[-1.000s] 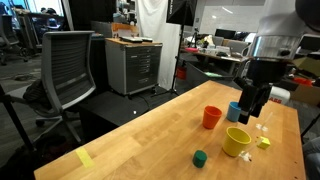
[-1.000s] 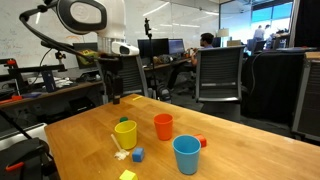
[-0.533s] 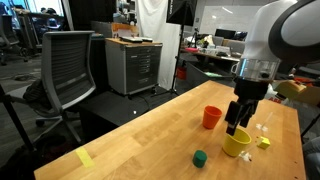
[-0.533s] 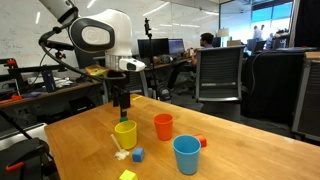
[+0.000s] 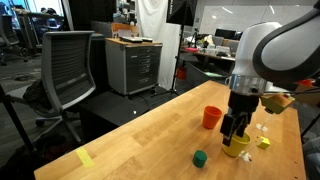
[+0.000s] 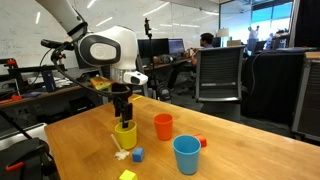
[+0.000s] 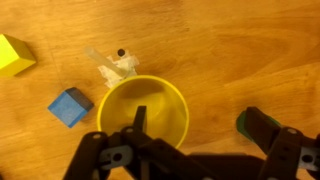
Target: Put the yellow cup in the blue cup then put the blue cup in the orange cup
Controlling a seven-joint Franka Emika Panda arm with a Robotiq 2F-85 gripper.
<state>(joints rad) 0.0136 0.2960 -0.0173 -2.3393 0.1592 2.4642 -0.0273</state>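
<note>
My gripper lowers slightly and closes on the yellow cup's rim (image 6: 132,125) (image 7: 187,115) next, since it runs between my open fingers, one inside and one outside.
The yellow cup (image 7: 143,115) stands upright on the wooden table, also seen in both exterior views (image 5: 238,149) (image 6: 125,137). My gripper (image 7: 200,125) is open and straddles its rim: one finger is inside the cup, the other outside. In the exterior views the gripper (image 5: 234,131) (image 6: 123,118) sits right on top of the yellow cup. The orange cup (image 6: 163,127) (image 5: 211,118) stands upright beside it. The blue cup (image 6: 186,154) stands upright nearer the table's front edge; my arm hides it in an exterior view.
A small blue block (image 7: 70,107) (image 6: 138,154), a yellow piece (image 7: 14,55) (image 6: 128,175) and a white scrap (image 7: 118,65) lie close to the yellow cup. A green block (image 5: 200,158) lies nearby. Office chairs and desks surround the table (image 5: 140,135).
My gripper has moved over the yellow cup and come down onto it, still open. The cups have not moved.
</note>
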